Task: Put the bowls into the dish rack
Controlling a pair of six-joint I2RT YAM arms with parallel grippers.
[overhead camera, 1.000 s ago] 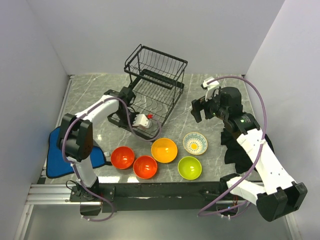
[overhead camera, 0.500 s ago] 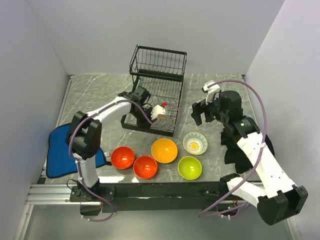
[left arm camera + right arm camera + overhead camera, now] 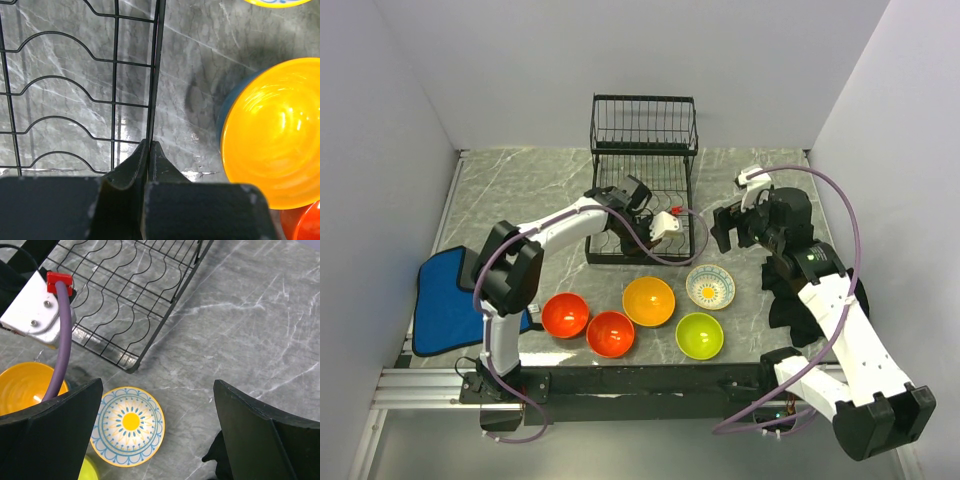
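My left gripper pushes the rack's front bottom wire [image 3: 628, 259] slightly outward next, away from the nearby bowls, and releases it, as it lies between its fingers.
The black wire dish rack [image 3: 642, 190] stands at the back centre and holds no bowls. My left gripper [image 3: 642, 245] is shut on its front bottom wire [image 3: 154, 75]. Two red-orange bowls [image 3: 565, 314] [image 3: 611, 333], an orange bowl [image 3: 649, 300], a lime green bowl [image 3: 700, 335] and a cream patterned bowl [image 3: 710, 287] sit on the table in front of the rack. A blue rim [image 3: 223, 112] shows under the orange bowl [image 3: 272, 135]. My right gripper [image 3: 725, 228] is open and empty, above the table beside the cream bowl [image 3: 131, 425].
A blue folded cloth [image 3: 440, 300] lies at the left edge. A black cloth [image 3: 785, 300] lies under my right arm. White walls close in the table at left, back and right. The left arm's purple cable [image 3: 60, 340] hangs over the rack's front.
The rack has swung round and slid to the right with my left gripper on it, and now faces square to the front. My right gripper has drawn slightly right.
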